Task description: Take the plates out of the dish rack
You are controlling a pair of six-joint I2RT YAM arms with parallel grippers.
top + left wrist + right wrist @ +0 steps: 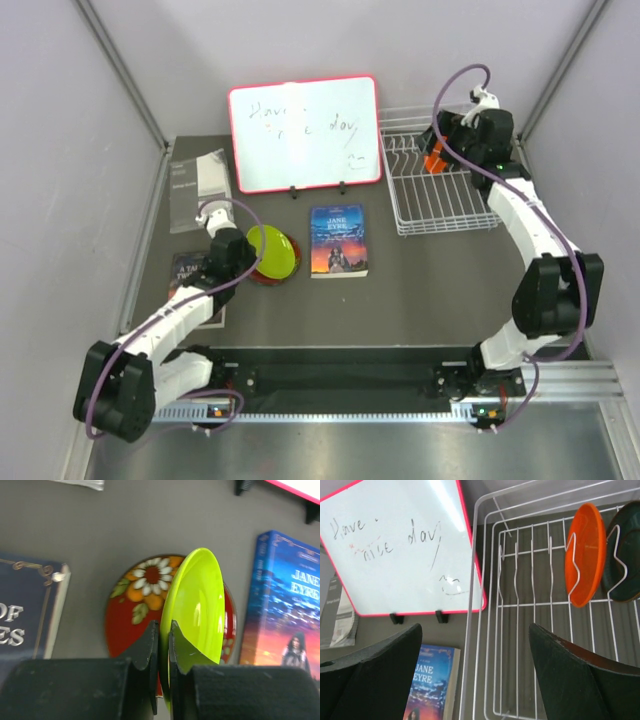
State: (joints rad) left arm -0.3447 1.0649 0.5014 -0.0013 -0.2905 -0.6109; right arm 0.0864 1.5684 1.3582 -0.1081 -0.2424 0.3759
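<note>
The orange plate stands upright off to the right in the wrist view, so next I will move my right gripper down and toward that side onto the plate's near rim.
My left gripper (164, 625) is shut on the rim of the lime green plate (197, 605) and holds it tilted over the dark red patterned plate (145, 587), which lies flat on the table. Both show in the top view, green (271, 251) over red (268, 276). The white wire dish rack (425, 195) stands at the back right. The orange plate (585, 555) and the dark teal plate (627, 560) stand upright in its tines (517, 575). My right gripper (475, 635) is open and empty above the rack's left side. In the top view the orange plate (433, 160) is partly hidden by the right arm.
A red-framed whiteboard (303, 133) stands at the back. A blue paperback (338, 240) lies just right of the plates. A dark book lies under the left arm, and a pamphlet (202, 185) lies at the back left. Grey walls enclose the table.
</note>
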